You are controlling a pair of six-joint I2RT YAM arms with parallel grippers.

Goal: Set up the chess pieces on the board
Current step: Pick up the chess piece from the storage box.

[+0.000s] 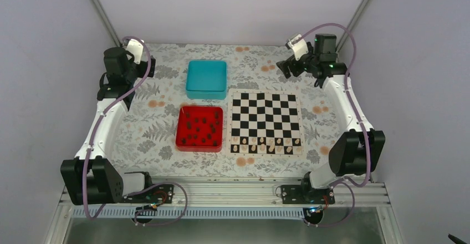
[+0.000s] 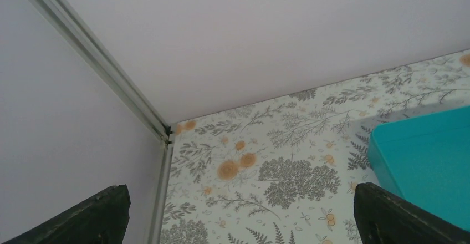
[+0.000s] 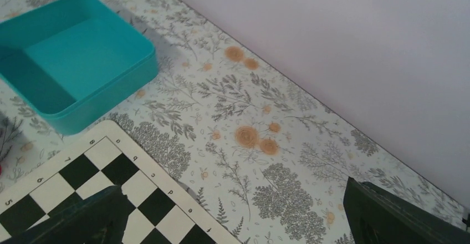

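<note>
The board's far rows are empty, so the robot's right gripper should next go down, back and to the left in the top view, onto a dark piece in the red tray [image 1: 181, 138].
Several tiny dark chess pieces [image 1: 200, 126] lie in a red tray [image 1: 181, 138] left of the chequered board [image 1: 266, 106]. Pale pieces stand on the board's two near rows. My left gripper [image 1: 143, 65] is raised at the far left corner, open and empty; its fingertips [image 2: 108, 211] show wide apart in the left wrist view. My right gripper [image 1: 287, 67] is raised at the far right, beyond the board's far edge, open and empty. In the right wrist view its fingertips [image 3: 382, 213] are wide apart over the board's far corner [image 3: 100, 166].
An empty teal box [image 1: 207, 79] sits behind the red tray; it also shows in the left wrist view [image 2: 427, 161] and the right wrist view [image 3: 72, 61]. Pale grey walls close in the floral table on three sides.
</note>
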